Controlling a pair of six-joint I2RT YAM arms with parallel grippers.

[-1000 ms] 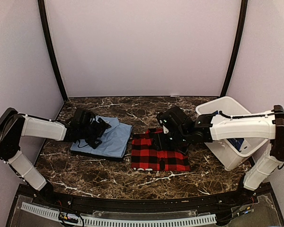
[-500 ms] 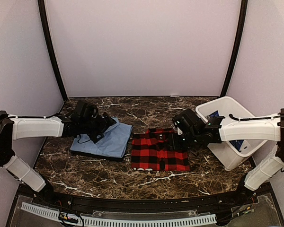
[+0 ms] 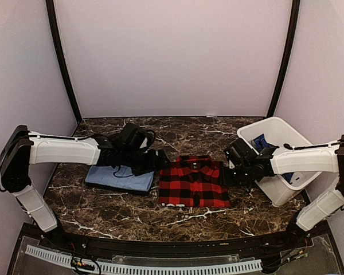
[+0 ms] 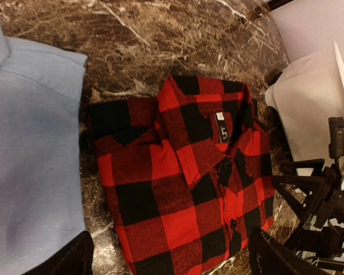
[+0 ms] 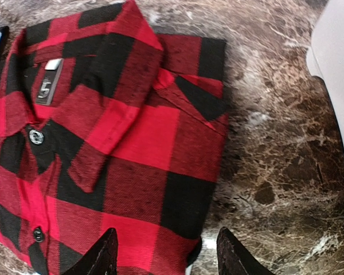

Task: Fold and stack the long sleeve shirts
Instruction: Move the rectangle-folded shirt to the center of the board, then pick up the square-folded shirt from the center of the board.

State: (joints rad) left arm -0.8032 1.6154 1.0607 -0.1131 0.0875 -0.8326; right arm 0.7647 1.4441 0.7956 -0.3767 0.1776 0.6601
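Observation:
I will next lower my open left gripper onto the flannel's edge by the light blue shirt (image 3: 163,180) (image 4: 120,209) and close it there, because that edge is below the gripper, between its fingers.
The red-and-black checked flannel (image 3: 194,182) lies folded flat in the middle of the table, collar and white label away from me. The light blue shirt (image 3: 121,176) lies folded to its left. A dark blue shirt (image 3: 260,140) shows inside the white bin. My left gripper (image 3: 156,160) hangs open at the flannel's left edge. In the left wrist view it (image 4: 172,266) spans the flannel (image 4: 183,172), with the blue shirt (image 4: 28,143) beside it. My right gripper (image 3: 228,172) is open at the flannel's right edge. In the right wrist view it (image 5: 167,258) straddles the flannel's (image 5: 114,143) edge.
A white bin (image 3: 286,189) stands tilted at the right, close behind my right arm, and shows in the wrist views (image 4: 315,103) (image 5: 338,69). Dark marble table (image 3: 183,134) lies behind the shirts, with purple walls around it.
My left arm has swung right, off the light blue shirt to the flannel's left edge. My right gripper has drawn back right, from over the flannel to its right edge.

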